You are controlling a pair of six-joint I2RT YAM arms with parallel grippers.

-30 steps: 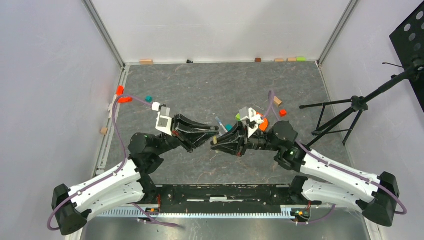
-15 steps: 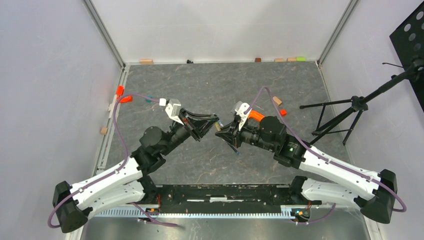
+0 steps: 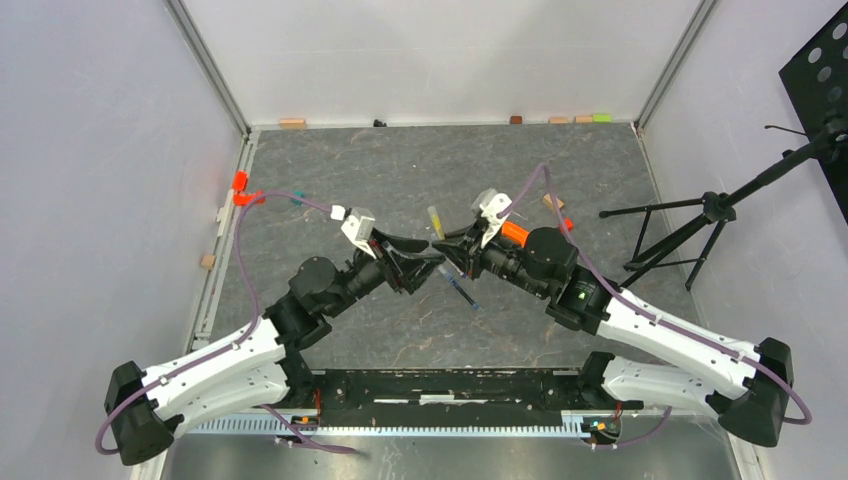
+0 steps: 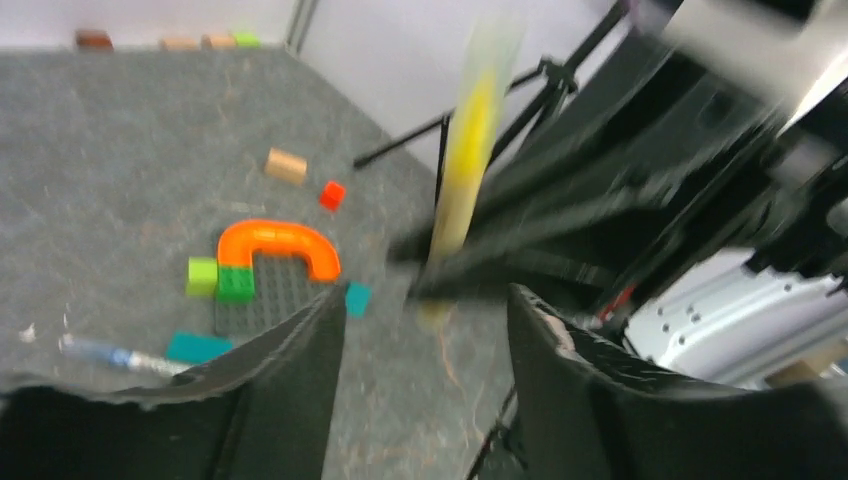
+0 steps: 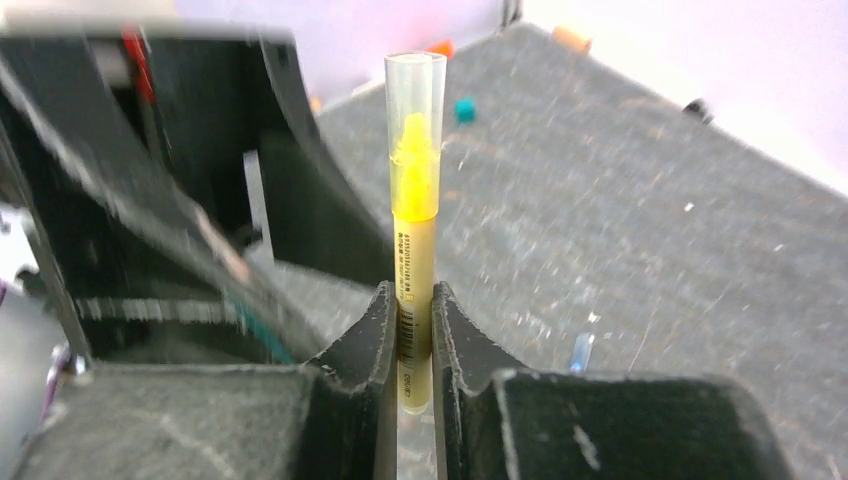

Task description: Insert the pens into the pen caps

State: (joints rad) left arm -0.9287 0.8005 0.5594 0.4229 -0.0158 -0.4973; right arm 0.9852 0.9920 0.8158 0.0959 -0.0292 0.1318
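The yellow pen's tip is covered by the clear cap, so next I should lower my right gripper to the tabletop (image 3: 445,289) beside the thin dark blue-tipped stick and release the pen.
My right gripper (image 5: 410,296) is shut on the lower barrel of the pale yellow pen (image 5: 414,215), which points away from it. A clear pen cap (image 5: 415,85) covers the pen's yellow tip. In the top view the yellow pen (image 3: 435,219) rises from the right gripper (image 3: 446,244) at the table's middle. My left gripper (image 3: 432,258) is just beside it, open (image 4: 425,300) with nothing between its fingers; the blurred yellow pen (image 4: 468,150) stands beyond them. A white pen with blue ends (image 4: 108,353) lies on the table.
A grey baseplate (image 4: 270,298) carries an orange arch (image 4: 280,245) and green blocks (image 4: 222,280). Teal cubes (image 4: 357,298), a red block (image 4: 331,194) and a wooden block (image 4: 285,165) lie around it. A thin dark blue-tipped stick (image 3: 460,287) lies below the grippers. A black tripod (image 3: 690,225) stands at the right.
The left gripper has opened and moved slightly to the right; the cap stays on the yellow pen's tip. The right gripper still holds the pen and has shifted up the table.
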